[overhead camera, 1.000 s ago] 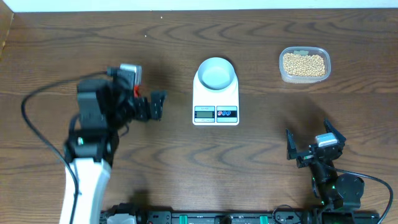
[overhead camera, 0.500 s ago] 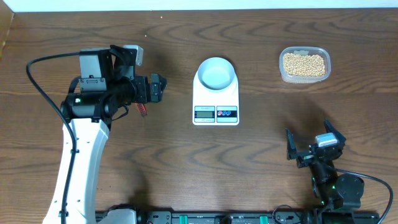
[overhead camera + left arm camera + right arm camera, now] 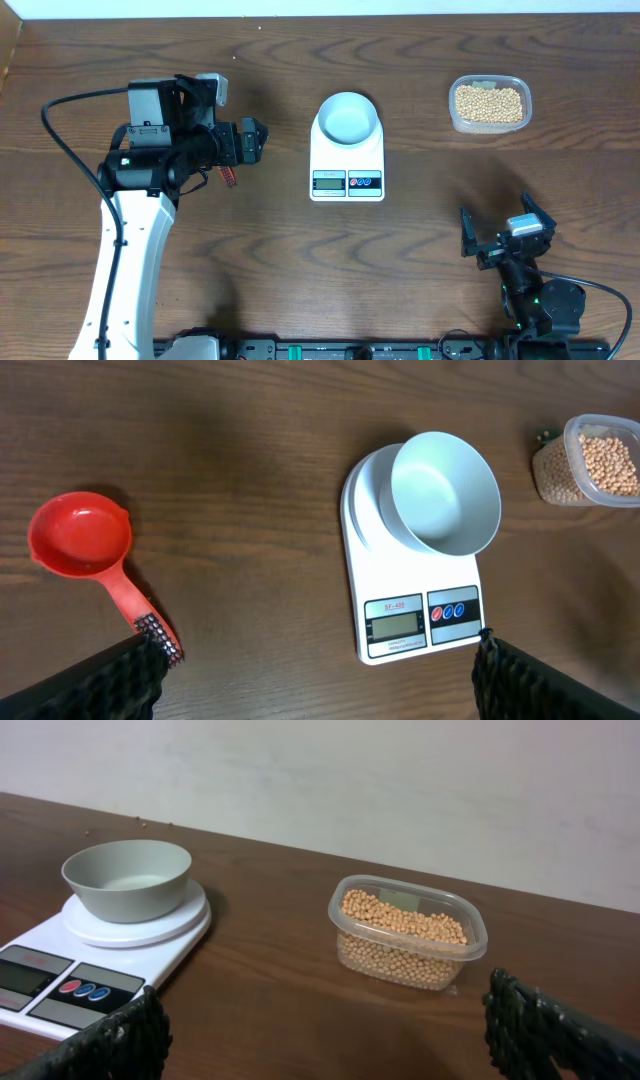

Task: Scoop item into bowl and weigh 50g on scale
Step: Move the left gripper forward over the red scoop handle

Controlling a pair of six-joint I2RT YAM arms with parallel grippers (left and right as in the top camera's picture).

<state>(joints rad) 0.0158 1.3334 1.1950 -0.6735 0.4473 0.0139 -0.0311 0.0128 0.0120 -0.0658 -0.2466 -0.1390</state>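
Note:
My left gripper should move toward the red scoop's cup next, turning, and go down onto the side of the cup's rim away from the scale, because the cup faces up.
The white scale (image 3: 347, 158) stands mid-table with the empty pale bowl (image 3: 348, 118) on its plate. The tan beans (image 3: 488, 103) lie in a clear tub at the back right. A red scoop (image 3: 80, 538) lies on the table left of the scale; in the overhead view only its handle (image 3: 228, 175) shows under my left arm. My left gripper (image 3: 256, 141) is open and empty above the table, between the scoop and the scale (image 3: 400, 575). My right gripper (image 3: 498, 225) is open and empty at the front right, facing the bowl (image 3: 128, 875) and the beans (image 3: 405, 920).
The clear plastic tub (image 3: 452, 100) holding the beans stands right of the scale, also in the right wrist view (image 3: 340, 910) and the left wrist view (image 3: 575, 435). A pale wall runs behind the table's back edge. A black cable loops from my left arm.
My left arm has moved slightly back. The right arm, scale, bowl and tub have not moved.

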